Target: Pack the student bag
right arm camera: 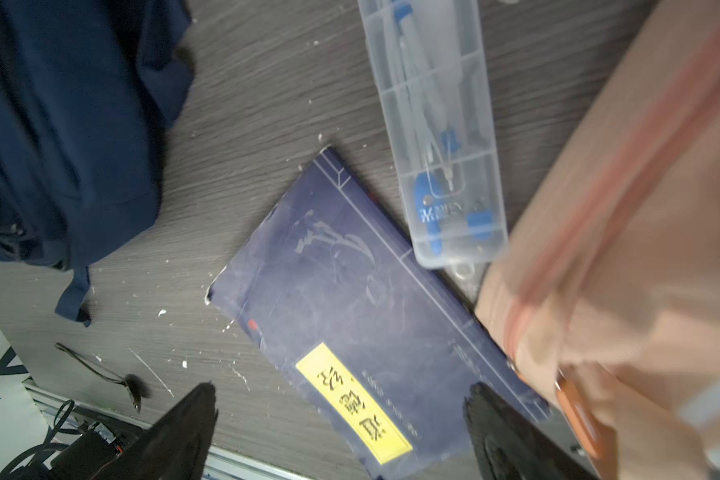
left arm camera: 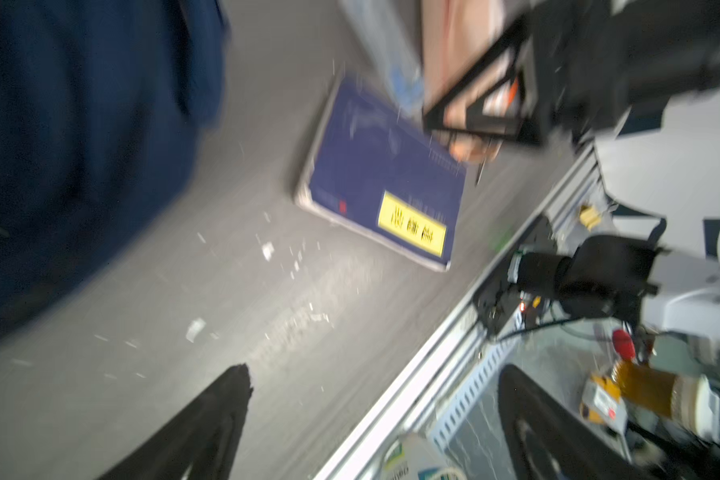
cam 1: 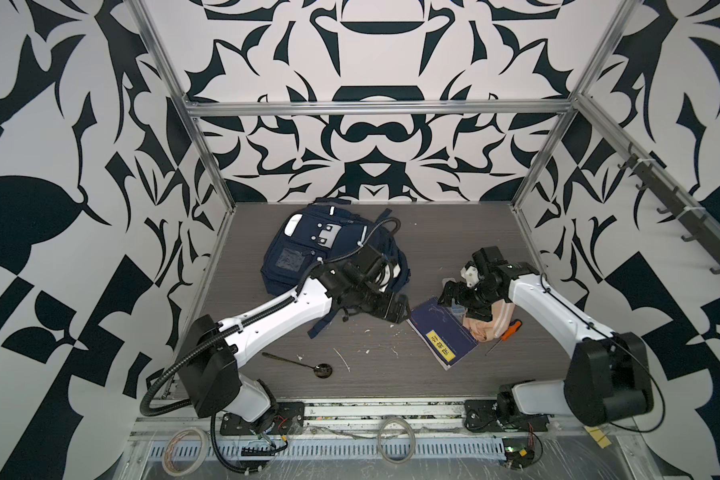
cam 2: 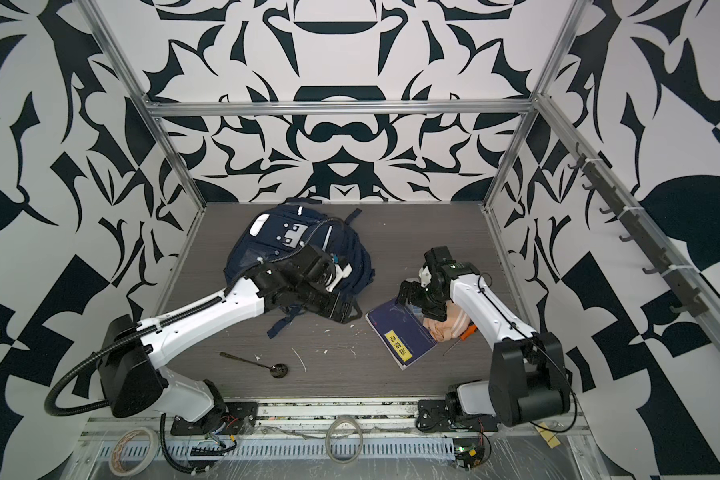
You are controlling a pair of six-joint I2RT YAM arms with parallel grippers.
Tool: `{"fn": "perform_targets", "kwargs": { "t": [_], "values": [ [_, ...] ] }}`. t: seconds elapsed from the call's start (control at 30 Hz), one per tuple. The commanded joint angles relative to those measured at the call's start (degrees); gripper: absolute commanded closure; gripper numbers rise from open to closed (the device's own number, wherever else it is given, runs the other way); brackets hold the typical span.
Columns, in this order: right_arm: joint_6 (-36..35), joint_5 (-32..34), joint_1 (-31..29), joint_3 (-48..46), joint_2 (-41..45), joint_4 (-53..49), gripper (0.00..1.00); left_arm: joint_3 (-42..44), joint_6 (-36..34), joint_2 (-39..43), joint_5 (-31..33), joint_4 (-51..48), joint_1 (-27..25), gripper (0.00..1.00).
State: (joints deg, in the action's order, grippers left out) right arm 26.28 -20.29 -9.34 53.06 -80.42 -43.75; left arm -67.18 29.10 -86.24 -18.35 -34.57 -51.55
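Observation:
The navy book's corner nearest the bag lies below and beside my left gripper, so I will move the gripper down and bring its open fingers around that corner.
The navy student bag (cam 1: 304,245) (cam 2: 267,245) lies at the back left of the table, and its dark fabric (right arm camera: 59,124) (left arm camera: 80,145) shows in both wrist views. My left gripper (cam 1: 393,311) (cam 2: 341,309) (left arm camera: 377,374) hovers off the bag's near right edge. Its jaws are open, with only bare table between them. My right gripper (cam 1: 449,293) (cam 2: 406,293) (right arm camera: 344,390) hangs open over a navy book with a yellow label (cam 1: 441,332) (cam 2: 400,332) (right arm camera: 350,299) (left arm camera: 383,174).
A peach pouch (cam 1: 491,324) (right arm camera: 620,208) overlaps the book's right side. A clear compass case (right arm camera: 437,124) lies behind the book, and an orange screwdriver (cam 1: 510,328) lies beside the pouch. A dark spoon (cam 1: 304,362) (right arm camera: 105,370) is at the front left. Tape rolls (cam 1: 184,451) sit on the front rail.

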Motion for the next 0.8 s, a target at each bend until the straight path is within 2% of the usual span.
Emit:
{"fn": "perform_targets", "kwargs": {
  "t": [0.0, 0.17, 0.2, 0.3, 0.57, 0.77],
  "values": [
    [-0.92, -2.62, 0.64, 0.26, -2.96, 4.72, 0.04, 4.07, 5.45, -1.13, -9.64, 8.64, -0.83, 0.10],
    [-1.70, -2.34, 0.91, -0.55, -7.43, 6.92, 0.08, 1.70, 3.16, -8.24, -13.73, 9.69, -0.66, 0.14],
    [-1.83, -1.73, 0.88, -0.99, -7.72, 7.08, 0.08, 1.01, 3.08, -9.60, -13.95, 10.31, -0.66, 0.20],
    [-1.99, -0.02, 0.99, -2.52, -7.52, 7.32, 0.08, 0.00, 4.20, -13.17, -14.46, 13.85, -0.66, 0.24],
    [0.74, -0.67, 1.17, -7.70, -8.27, 10.48, 0.08, -4.95, 9.70, -23.14, -16.08, 19.32, 0.39, 0.24],
    [3.29, -3.36, 1.17, -11.11, -7.11, 12.18, 0.10, -3.75, 14.60, -27.90, -17.24, 24.36, 1.72, 0.23]
  ]
}}
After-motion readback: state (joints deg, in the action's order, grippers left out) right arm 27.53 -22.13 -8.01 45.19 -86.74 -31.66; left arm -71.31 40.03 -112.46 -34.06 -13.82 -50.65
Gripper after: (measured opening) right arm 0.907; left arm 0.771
